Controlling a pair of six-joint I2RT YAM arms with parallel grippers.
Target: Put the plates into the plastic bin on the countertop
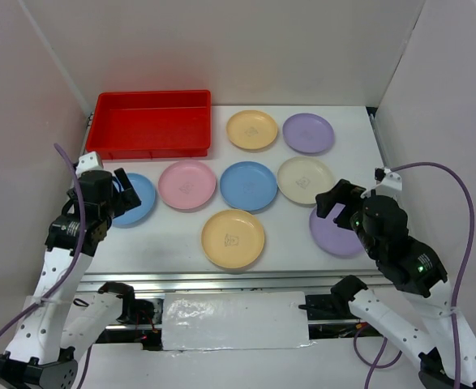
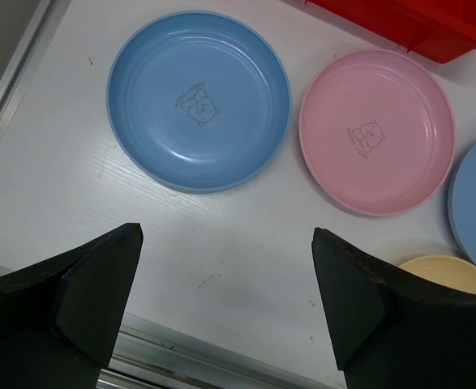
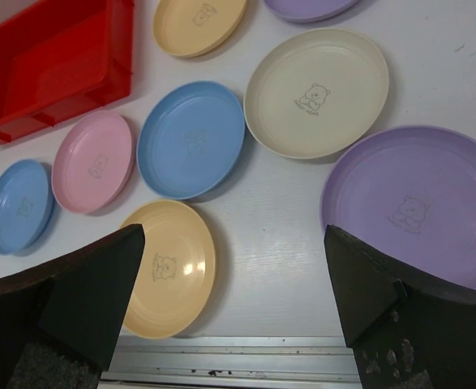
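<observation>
Empty countertop leaves room for the fingers at the front yellow plate's closest rim [image 1: 219, 262], so the left gripper needs to move down and back onto it, to the right in the top view.
The red plastic bin [image 1: 152, 123] stands empty at the back left of the white countertop [image 1: 165, 235]. Eight plates lie flat on the countertop: yellow [image 1: 252, 130] and purple [image 1: 308, 133] at the back, blue [image 1: 136, 203], pink [image 1: 187, 185], blue [image 1: 248, 185] and cream [image 1: 306, 180] in the middle row, yellow [image 1: 233, 238] and purple [image 1: 339, 237] in front. My left gripper [image 1: 117, 191] is open and empty, hovering near the left blue plate [image 2: 199, 100]. My right gripper [image 1: 335, 199] is open and empty, above the front purple plate [image 3: 420, 207].
A metal rail [image 1: 221, 279] runs along the front edge. White walls close in the left, back and right sides. The bin's rim [image 2: 416, 24] shows at the top of the left wrist view.
</observation>
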